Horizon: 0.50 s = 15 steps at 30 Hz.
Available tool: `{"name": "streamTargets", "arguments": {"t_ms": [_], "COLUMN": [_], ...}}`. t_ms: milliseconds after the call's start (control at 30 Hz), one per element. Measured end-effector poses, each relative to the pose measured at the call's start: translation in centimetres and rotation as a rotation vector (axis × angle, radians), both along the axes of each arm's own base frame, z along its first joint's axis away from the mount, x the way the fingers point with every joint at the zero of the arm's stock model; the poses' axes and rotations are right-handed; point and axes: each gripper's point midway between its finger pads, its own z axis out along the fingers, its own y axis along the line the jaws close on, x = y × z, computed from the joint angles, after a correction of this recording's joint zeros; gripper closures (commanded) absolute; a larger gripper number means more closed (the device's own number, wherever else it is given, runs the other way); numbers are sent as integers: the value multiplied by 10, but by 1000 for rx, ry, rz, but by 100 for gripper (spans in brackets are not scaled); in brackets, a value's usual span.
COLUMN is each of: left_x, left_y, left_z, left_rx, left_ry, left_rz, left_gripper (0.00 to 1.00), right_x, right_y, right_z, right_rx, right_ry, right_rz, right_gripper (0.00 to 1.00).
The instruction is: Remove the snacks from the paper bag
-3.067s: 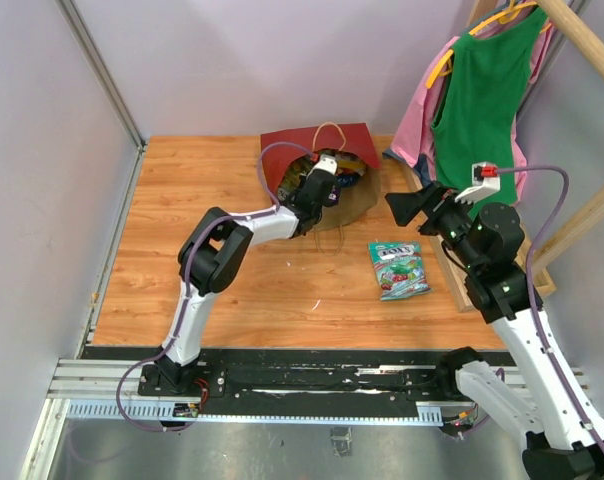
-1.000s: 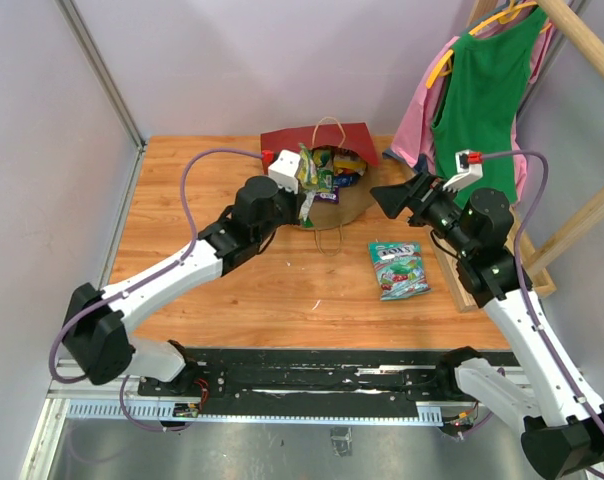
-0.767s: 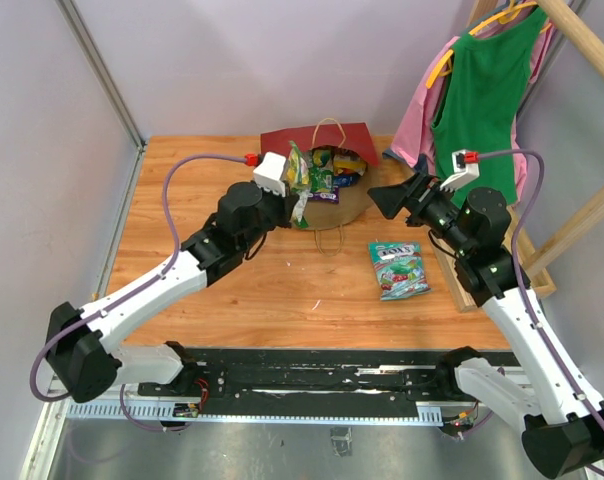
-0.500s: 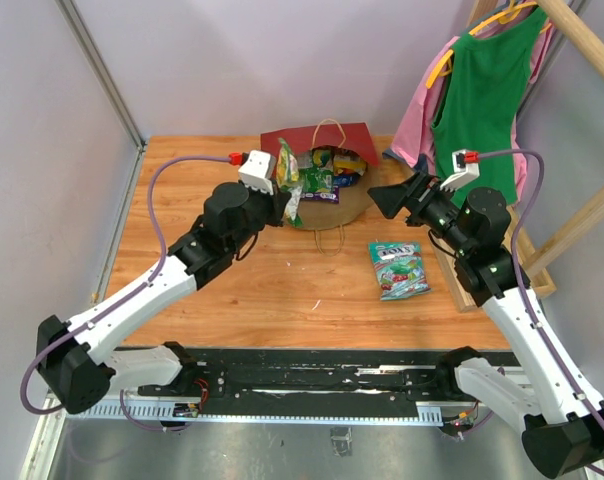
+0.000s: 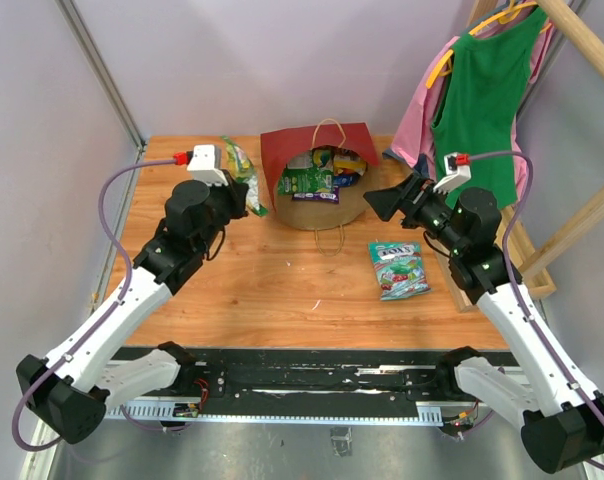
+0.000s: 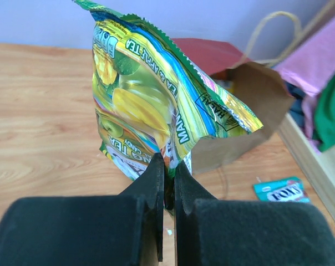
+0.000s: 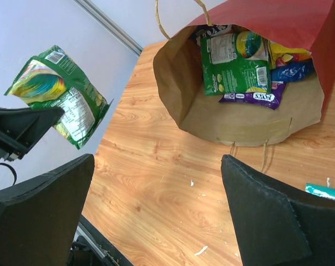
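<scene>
My left gripper swings left in the top view and down next, releasing the green-yellow packet there, since the wood beside the paper bag lies bare.
The red paper bag (image 5: 294, 150) lies on its side at the back of the table with its brown mouth facing me. In the right wrist view, snacks show inside the paper bag (image 7: 242, 122): a green packet (image 7: 234, 64), a purple one (image 7: 250, 98) and a blue one (image 7: 292, 71). My left gripper (image 5: 238, 196) hangs left of the bag, shut on a green-yellow packet (image 5: 245, 178). The left wrist view shows the left gripper (image 6: 168, 166) pinching the green-yellow packet's (image 6: 151, 105) lower edge. My right gripper (image 5: 377, 205) stands open and empty just right of the bag's mouth. A teal-white packet (image 5: 399, 268) lies on the table.
Green and pink garments (image 5: 482, 90) hang on a wooden rack (image 5: 582, 45) at the right, behind my right arm. Grey walls close in the left and back of the wooden table (image 5: 282, 290). One of the bag's beige loop handles (image 5: 329, 240) lies on the wood.
My left arm has drawn back out of the bag's mouth and swung left, carrying the green-yellow packet with it. My right gripper has edged slightly toward the bag and stayed open.
</scene>
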Motion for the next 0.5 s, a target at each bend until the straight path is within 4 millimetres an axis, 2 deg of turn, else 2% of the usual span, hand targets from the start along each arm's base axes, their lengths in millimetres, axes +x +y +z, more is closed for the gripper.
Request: {"name": "streamTargets", "arguments": {"t_ms": [100,200,367,500], "left_x": [8,12,12,14], "left_y": [25,41,49,54], "left_z": [-9,-12,-15,-18], "left_rx": [-14,-30,-41,-41], "left_ry": [41,62,79,90], "left_rz": [81,134,159,179], "left_gripper": [99,99,99,99], "right_x": [0,-1,-1,2], "right_y": [0,1,2,3], "right_z": [-1,2,10,8], "right_rx": [4,11,26,25], "right_ry": [4,0,-6,3], "right_rz": [1,2,7,7], "right_gripper": [1,1,1,1]}}
